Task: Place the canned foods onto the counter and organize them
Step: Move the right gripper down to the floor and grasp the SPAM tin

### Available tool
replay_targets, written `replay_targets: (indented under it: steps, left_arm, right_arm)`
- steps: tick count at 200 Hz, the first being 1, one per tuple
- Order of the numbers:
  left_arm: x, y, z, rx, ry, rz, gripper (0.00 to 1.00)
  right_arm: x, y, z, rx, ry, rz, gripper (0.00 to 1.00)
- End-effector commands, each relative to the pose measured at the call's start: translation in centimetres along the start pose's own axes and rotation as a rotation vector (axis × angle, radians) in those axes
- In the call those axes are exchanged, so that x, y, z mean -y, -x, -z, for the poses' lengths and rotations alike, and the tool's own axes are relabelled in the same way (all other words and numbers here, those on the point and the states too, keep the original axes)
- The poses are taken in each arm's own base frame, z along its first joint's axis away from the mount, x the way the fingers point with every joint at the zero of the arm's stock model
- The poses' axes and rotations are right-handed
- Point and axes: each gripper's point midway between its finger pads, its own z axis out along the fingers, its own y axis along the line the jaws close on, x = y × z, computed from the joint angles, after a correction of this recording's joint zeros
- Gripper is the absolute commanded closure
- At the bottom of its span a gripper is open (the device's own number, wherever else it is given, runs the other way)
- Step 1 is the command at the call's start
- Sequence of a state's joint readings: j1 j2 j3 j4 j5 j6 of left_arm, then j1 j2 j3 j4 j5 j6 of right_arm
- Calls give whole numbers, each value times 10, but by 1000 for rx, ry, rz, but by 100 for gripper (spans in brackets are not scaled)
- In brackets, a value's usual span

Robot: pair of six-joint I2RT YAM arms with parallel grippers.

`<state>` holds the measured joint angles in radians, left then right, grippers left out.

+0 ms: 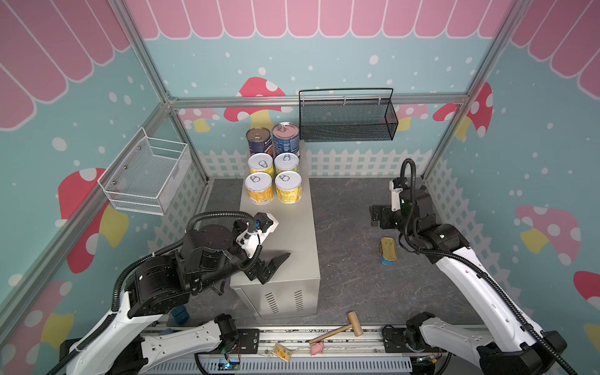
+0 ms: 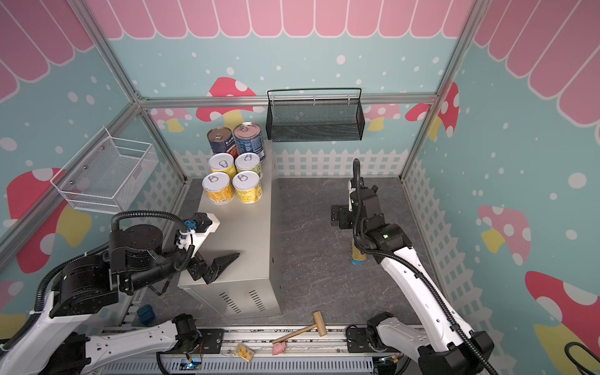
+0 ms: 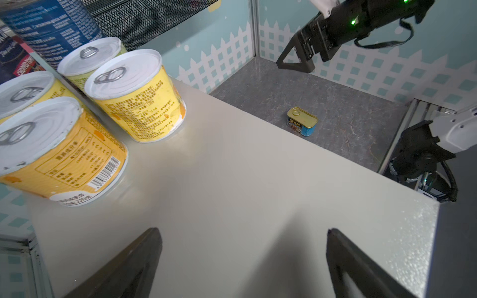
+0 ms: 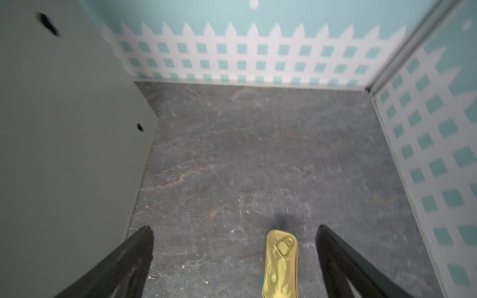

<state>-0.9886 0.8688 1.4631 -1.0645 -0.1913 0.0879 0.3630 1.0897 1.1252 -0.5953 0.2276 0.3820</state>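
My right gripper's spread fingers already line up with the tin's long sides. It should go down, open, onto the gold-topped SPAM tin (image 1: 388,251) (image 4: 280,263) and close across its narrow width.
The counter (image 1: 285,240) is a tall beige-grey box left of centre. At its far end stand two tall dark-blue cans (image 1: 258,140) (image 1: 285,138) and several short yellow cans (image 1: 258,188) in a tight block. My left gripper (image 1: 276,266) hovers open over the counter's bare near end, its fingers (image 3: 144,258) empty. The gold-topped SPAM tin (image 1: 388,251) stands on the dark floor to the counter's right. My right gripper (image 1: 378,216) hangs open above the floor just beyond the tin. In the right wrist view the tin (image 4: 280,263) sits low between the spread fingers, untouched.
A black mesh basket (image 1: 347,118) hangs on the back wall and a white wire basket (image 1: 146,175) on the left wall. A wooden mallet (image 1: 337,328), a pink toy (image 1: 316,349) and a small yellow card (image 1: 281,351) lie along the front rail.
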Motion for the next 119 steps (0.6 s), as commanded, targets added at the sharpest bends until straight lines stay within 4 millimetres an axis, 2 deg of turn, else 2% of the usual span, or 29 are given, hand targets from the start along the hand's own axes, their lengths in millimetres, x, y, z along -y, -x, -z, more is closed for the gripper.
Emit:
replay_targets:
  steps: [1, 31, 76, 95, 119]
  left_arm:
    - [7, 8, 12, 48, -56, -12, 1]
    - [7, 7, 18, 63, -57, -5, 1]
    - [7, 5, 22, 72, -65, 5, 1]
    - [7, 6, 22, 75, -66, 7, 1]
    - [7, 4, 20, 67, -64, 9, 1]
  right_arm:
    - [18, -46, -25, -105, -44, -92, 1]
    - [34, -102, -54, -166, -101, -197, 1]
    - [57, -155, -78, -241, -173, -258, 1]
    - [65, -170, -86, -263, -199, -281, 2]
    - [65, -176, -95, -257, -185, -264, 4]
